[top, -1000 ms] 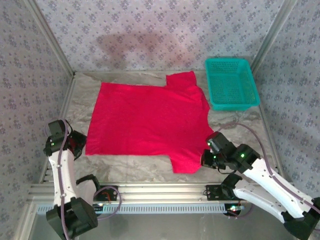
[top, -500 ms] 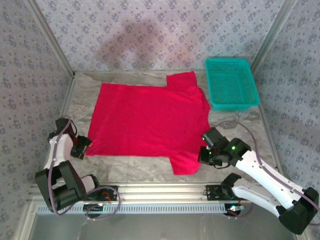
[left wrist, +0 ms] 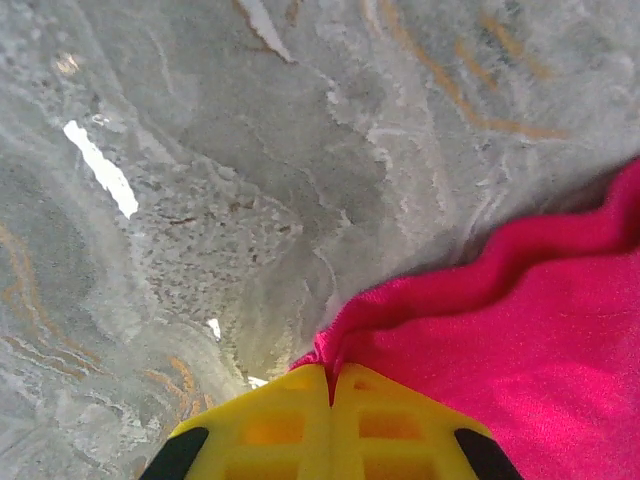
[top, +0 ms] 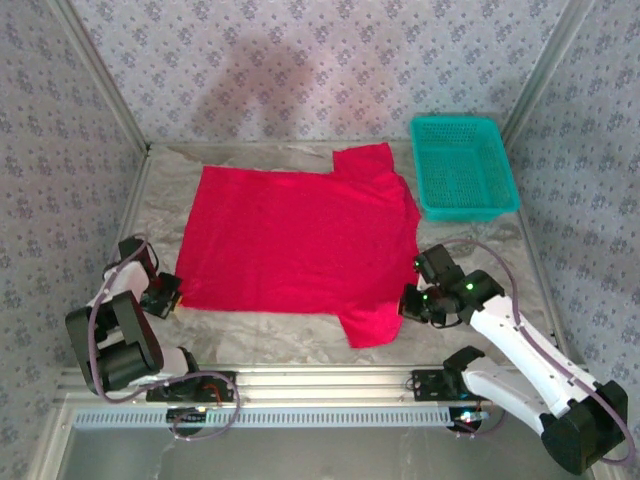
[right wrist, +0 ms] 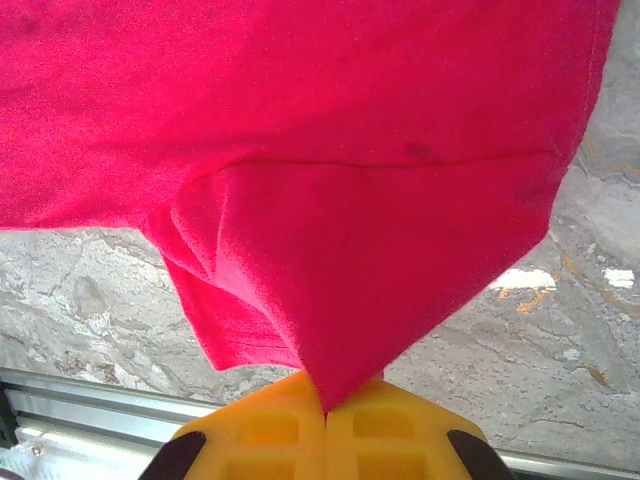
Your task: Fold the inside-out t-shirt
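My left gripper is holding the pinched corner and needs to bring it outward along the hem onto the hem's far half [top: 197,212] and let go, because the cloth lies flat there.
The bright red t-shirt [top: 295,235] lies spread flat on the marbled table, hem to the left, sleeves to the right. My left gripper [top: 172,298] sits at the near-left hem corner, its yellow jaws shut on the red t-shirt [left wrist: 520,340] where a corner of cloth pokes out of the seam between them. My right gripper [top: 408,308] is at the near sleeve, jaws shut on the sleeve's corner; the t-shirt [right wrist: 330,200] hangs lifted from the pinch, folded under on the left. No white tag shows.
A teal mesh basket [top: 462,166] stands at the back right, just beyond the far sleeve. Patterned walls close in the table on three sides. An aluminium rail [top: 320,385] runs along the near edge. Bare marbled tabletop [left wrist: 250,170] lies left of the hem.
The left arm swung down from near the left edge to the hem corner and closed on it. The right gripper shifted slightly along the near sleeve, lifting its corner.
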Controlling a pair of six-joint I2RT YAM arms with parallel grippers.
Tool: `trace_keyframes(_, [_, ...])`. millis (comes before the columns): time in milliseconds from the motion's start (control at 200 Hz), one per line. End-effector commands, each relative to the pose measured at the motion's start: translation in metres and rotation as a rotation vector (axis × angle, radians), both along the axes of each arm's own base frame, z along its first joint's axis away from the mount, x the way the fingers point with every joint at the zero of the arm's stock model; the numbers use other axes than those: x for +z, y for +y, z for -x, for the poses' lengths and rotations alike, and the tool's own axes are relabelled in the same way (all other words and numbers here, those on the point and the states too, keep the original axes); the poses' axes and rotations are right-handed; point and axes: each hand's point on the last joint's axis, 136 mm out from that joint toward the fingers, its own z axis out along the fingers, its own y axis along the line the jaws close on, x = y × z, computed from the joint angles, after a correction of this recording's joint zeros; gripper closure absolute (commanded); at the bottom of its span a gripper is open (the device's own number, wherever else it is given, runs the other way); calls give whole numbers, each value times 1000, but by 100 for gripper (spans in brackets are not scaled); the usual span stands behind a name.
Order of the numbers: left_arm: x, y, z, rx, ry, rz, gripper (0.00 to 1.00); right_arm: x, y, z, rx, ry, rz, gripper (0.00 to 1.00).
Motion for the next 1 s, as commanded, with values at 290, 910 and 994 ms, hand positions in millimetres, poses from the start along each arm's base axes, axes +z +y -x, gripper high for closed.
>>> trace_keyframes(290, [72,-13,8,-21,-145,-7,100,22,-9,7,11,-30,12,100])
trace_keyframes(910, [134,-17,-102,-112,-334,-55,100,78,-4,-128,-70,-214,-66,100])
trace_keyframes(994, [126,-14,-127,-133,-299,-51,100,76,-3,-154,-69,-202,-54,100])
